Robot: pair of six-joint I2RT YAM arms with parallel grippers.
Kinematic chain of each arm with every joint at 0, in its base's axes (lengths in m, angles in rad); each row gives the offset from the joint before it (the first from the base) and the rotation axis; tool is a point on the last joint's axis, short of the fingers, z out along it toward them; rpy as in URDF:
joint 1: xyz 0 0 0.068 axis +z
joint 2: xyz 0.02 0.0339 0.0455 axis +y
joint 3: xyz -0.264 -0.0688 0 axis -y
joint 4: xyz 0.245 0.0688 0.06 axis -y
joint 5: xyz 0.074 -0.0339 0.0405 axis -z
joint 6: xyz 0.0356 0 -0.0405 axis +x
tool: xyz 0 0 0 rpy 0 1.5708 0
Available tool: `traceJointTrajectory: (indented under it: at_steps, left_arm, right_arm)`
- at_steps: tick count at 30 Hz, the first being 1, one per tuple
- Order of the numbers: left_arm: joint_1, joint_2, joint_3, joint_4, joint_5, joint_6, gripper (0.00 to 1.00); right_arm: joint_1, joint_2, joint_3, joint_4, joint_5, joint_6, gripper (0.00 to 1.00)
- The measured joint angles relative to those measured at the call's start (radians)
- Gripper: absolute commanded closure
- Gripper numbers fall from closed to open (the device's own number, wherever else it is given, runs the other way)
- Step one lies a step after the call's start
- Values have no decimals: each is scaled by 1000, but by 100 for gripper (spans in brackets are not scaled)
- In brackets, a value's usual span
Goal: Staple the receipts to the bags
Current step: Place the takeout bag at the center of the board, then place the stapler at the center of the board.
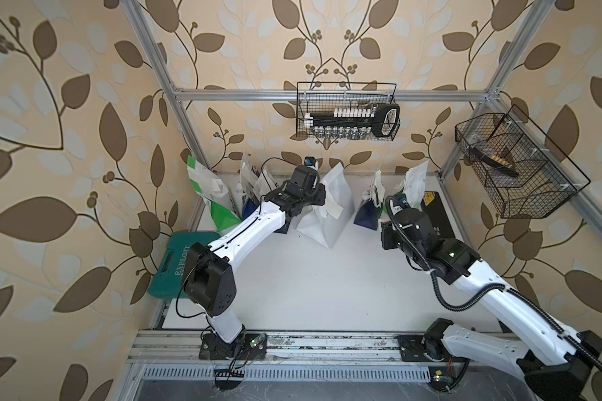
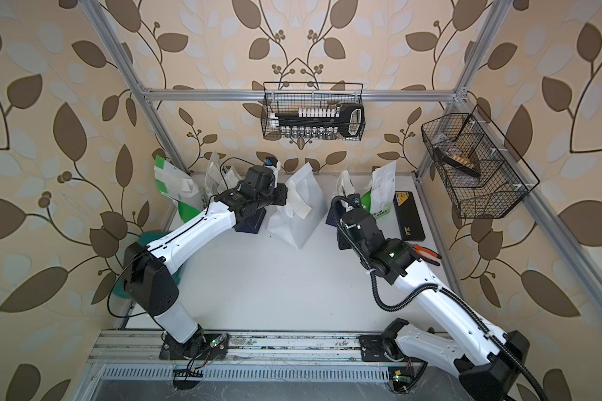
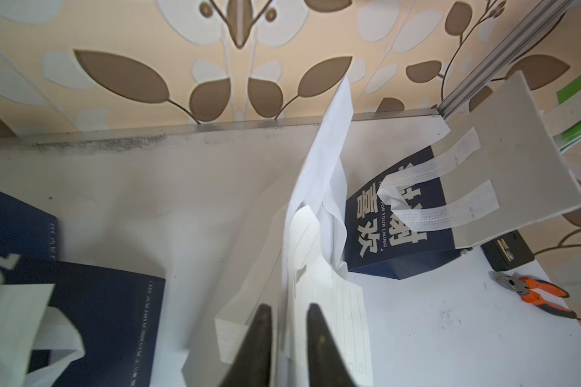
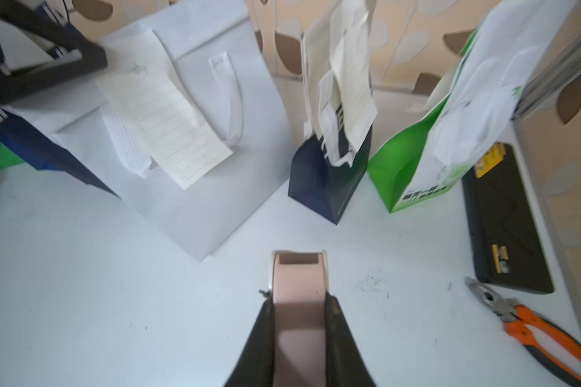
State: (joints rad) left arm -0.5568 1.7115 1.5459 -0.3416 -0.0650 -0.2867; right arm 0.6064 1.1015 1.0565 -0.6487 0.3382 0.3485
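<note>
The tabletop by the white bag's near corner (image 4: 231,317) is bare, so I need to tilt my right gripper down and lower it there to release the pink stapler (image 4: 298,278).
A plain white bag (image 1: 331,222) stands mid-table at the back, with a lined receipt (image 4: 161,120) lying against its face. My left gripper (image 3: 291,311) is open, its jaws either side of that bag's top edge (image 3: 329,140) and the receipt (image 3: 336,321). My right gripper (image 4: 298,298) is shut on a pink stapler (image 4: 298,278), held well above the bare table in front of the bags. To the right stand a navy bag (image 4: 329,177) with a receipt (image 4: 353,87) hanging on it and a green-and-white bag (image 4: 426,147). More bags (image 1: 212,198) stand at the back left.
A teal tool case (image 1: 174,267) lies at the left edge under my left arm. A black case (image 4: 503,217) and orange-handled pliers (image 4: 544,331) lie at the right edge. Two wire baskets (image 1: 348,111) (image 1: 515,166) hang on the frame above.
</note>
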Motion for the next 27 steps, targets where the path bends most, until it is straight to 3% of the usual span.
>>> traceJointTrajectory:
  at_steps: [3, 4, 5, 11, 17, 19, 21, 22, 27]
  left_arm:
    - [0, 10, 5, -11, 22, -11, 51]
    - [0, 9, 5, -16, 29, -14, 36]
    - [0, 6, 5, -18, 32, -15, 3]
    - [0, -99, -2, -45, 51, -24, 1]
    - [0, -462, -113, -40, 84, -22, 1]
    - [0, -606, -177, -26, 85, -21, 1]
    - [0, -719, -243, -13, 84, -16, 1]
    - [0, -772, -277, -13, 83, -12, 1]
    - [0, -931, -410, -43, 55, 15, 1]
  right_arm:
    - [-13, 64, -20, -10, -99, 7, 100]
    - [-14, 81, -29, -10, -126, 9, 100]
    - [-15, 101, -38, -10, -152, 11, 100]
    - [-23, 262, -64, 1, -242, 22, 100]
    - [-35, 449, -66, 3, -266, 22, 100]
    - [-37, 481, -68, 2, -268, 22, 85]
    - [-37, 502, -68, 6, -268, 28, 56]
    - [-37, 508, -68, 7, -268, 31, 48]
    - [-37, 478, -68, 16, -259, 39, 32]
